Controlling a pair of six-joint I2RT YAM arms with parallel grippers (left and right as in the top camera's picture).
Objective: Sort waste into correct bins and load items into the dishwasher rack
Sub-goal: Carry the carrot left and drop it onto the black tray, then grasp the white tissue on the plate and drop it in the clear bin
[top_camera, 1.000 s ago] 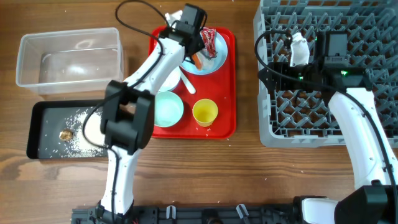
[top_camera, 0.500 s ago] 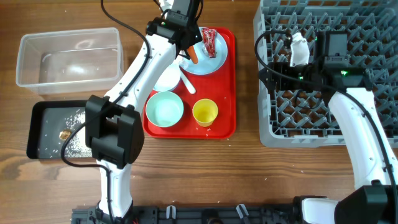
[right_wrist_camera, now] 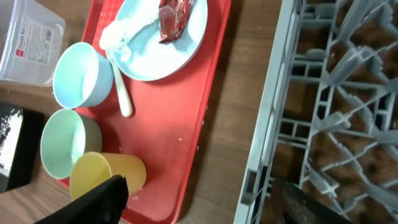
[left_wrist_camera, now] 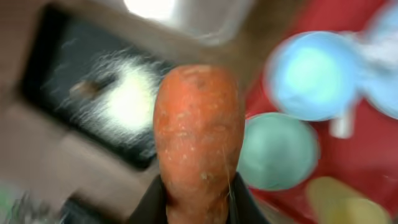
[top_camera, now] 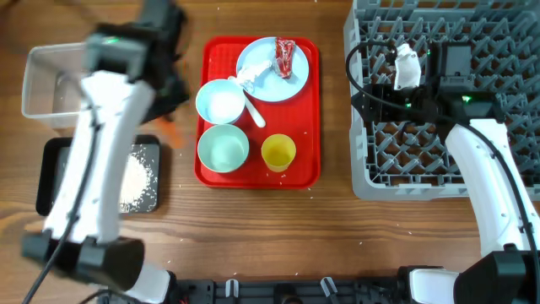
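The carrot [left_wrist_camera: 199, 143] should go where food scraps already lie, so my left gripper will move down and to the left in the overhead view, over the white rice [left_wrist_camera: 132, 102], and release it there.
My left gripper [top_camera: 171, 128] is shut on the orange carrot [left_wrist_camera: 199, 143] and holds it in the air above the table, by the right end of the black tray [top_camera: 51, 173]. The view is motion-blurred. White rice [top_camera: 135, 177] lies in the black tray. The clear tub [top_camera: 51, 84] stands behind it. On the red tray [top_camera: 304, 110] are the plate [top_camera: 261, 72] with the red-and-white wrapper [top_camera: 283, 57], two bowls [top_camera: 221, 101] [top_camera: 224, 148], the yellow cup [top_camera: 278, 152] and a white plastic piece [top_camera: 253, 111]. My right gripper [right_wrist_camera: 199, 208] is open and empty above the left edge of the grey rack [top_camera: 489, 127].
The red tray sits between the bins and the rack. A strip of bare wood [right_wrist_camera: 242, 93] separates it from the rack's left wall. A few rice grains lie scattered on the table by the red tray.
My left arm has lifted the carrot off the plate and swung left to the black tray's right end. The right arm has not moved.
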